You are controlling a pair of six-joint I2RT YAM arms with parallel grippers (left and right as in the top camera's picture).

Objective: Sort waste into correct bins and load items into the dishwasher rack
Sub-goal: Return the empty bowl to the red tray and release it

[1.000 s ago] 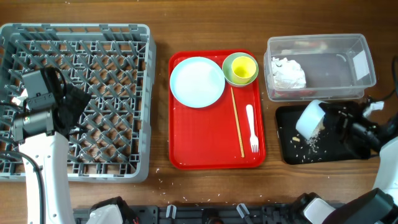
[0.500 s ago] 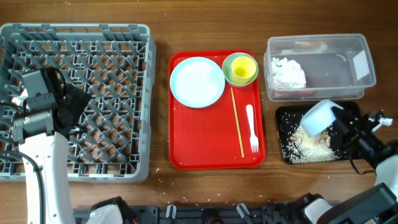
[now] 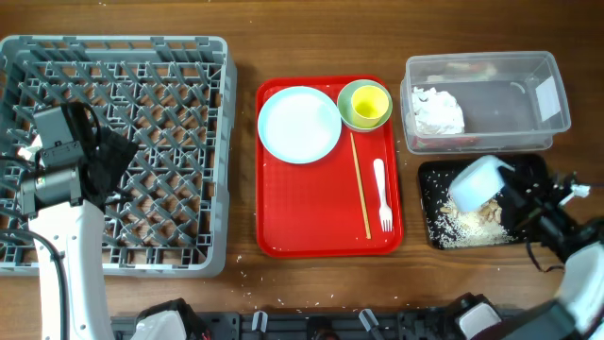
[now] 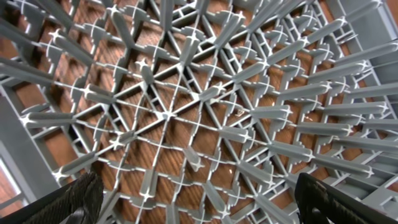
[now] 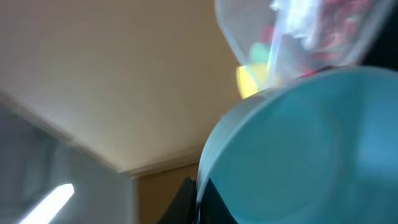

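The right gripper turns to level the bowl next, swings past the fork and brings it down onto the red tray's near part (image 3: pixel 310 210), bare beside the chopsticks.
My right gripper (image 3: pixel 503 200) is shut on the rim of a pale blue bowl (image 3: pixel 475 182), held tipped over the black tray (image 3: pixel 432 175); the bowl fills the right wrist view (image 5: pixel 311 149). Rice and beige scraps (image 3: pixel 462 225) lie in the tray. The clear tub (image 3: pixel 557 104) holds a crumpled white napkin (image 3: pixel 438 110). On the red serving tray (image 3: pixel 311 217) lie a pale blue plate (image 3: pixel 299 124), a yellow-green cup (image 3: pixel 368 102) in a bowl, chopsticks (image 3: pixel 360 185) and a white fork (image 3: pixel 382 194). My left gripper (image 4: pixel 199 202) is open above the grey rack (image 3: pixel 170 123).
Loose rice grains are scattered on the wooden table in front of the rack and the red tray. The rack's upright pegs fill the left wrist view (image 4: pixel 205 112).
The bowl was tipped over the black tray and rice with scraps spilled into it. The bowl has since shifted slightly to the front and left. The left arm has not moved.
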